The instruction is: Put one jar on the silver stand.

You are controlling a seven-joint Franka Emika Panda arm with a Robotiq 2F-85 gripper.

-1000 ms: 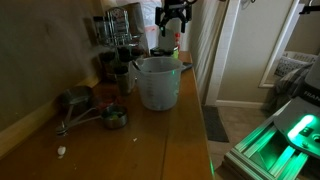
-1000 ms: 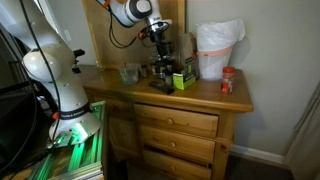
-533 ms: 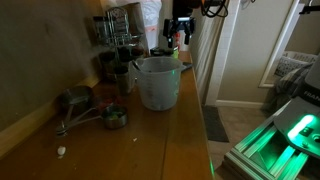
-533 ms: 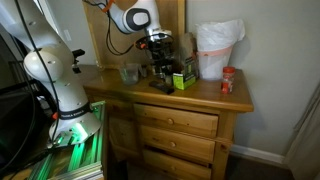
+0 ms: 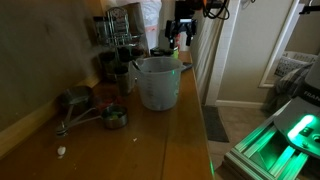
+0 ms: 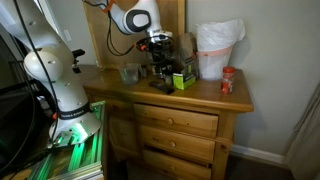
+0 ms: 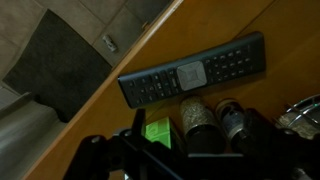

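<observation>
The speckled jar is beside the green box, just under my open fingers. Next my gripper will move down over that jar's top (image 6: pixel 168 70) (image 7: pixel 203 131) and close on it.
The silver stand (image 5: pixel 118 32) is a tall wire rack with small jars on it, at the back of the wooden dresser top against the wall. My gripper (image 5: pixel 180 27) hangs over the front side of the top, apart from the stand; it also shows in an exterior view (image 6: pixel 160 46). In the wrist view two small jars, one speckled (image 7: pixel 197 114) and one dark-lidded (image 7: pixel 232 118), stand side by side just under my dark fingers (image 7: pixel 190 150). The fingers look spread and hold nothing.
A pale plastic bucket (image 5: pixel 157 82) stands mid-top, also seen in an exterior view (image 6: pixel 218 50). Low metal measuring cups (image 5: pixel 78 102) lie near the wall. A green box (image 7: pixel 157 130) and a black remote (image 7: pixel 195 72) lie by the jars near the dresser's front edge. A red jar (image 6: pixel 228 80) stands far right.
My gripper has come down and shifted slightly along the dresser toward the jars by the green box, then held nearly still. Nothing else moved.
</observation>
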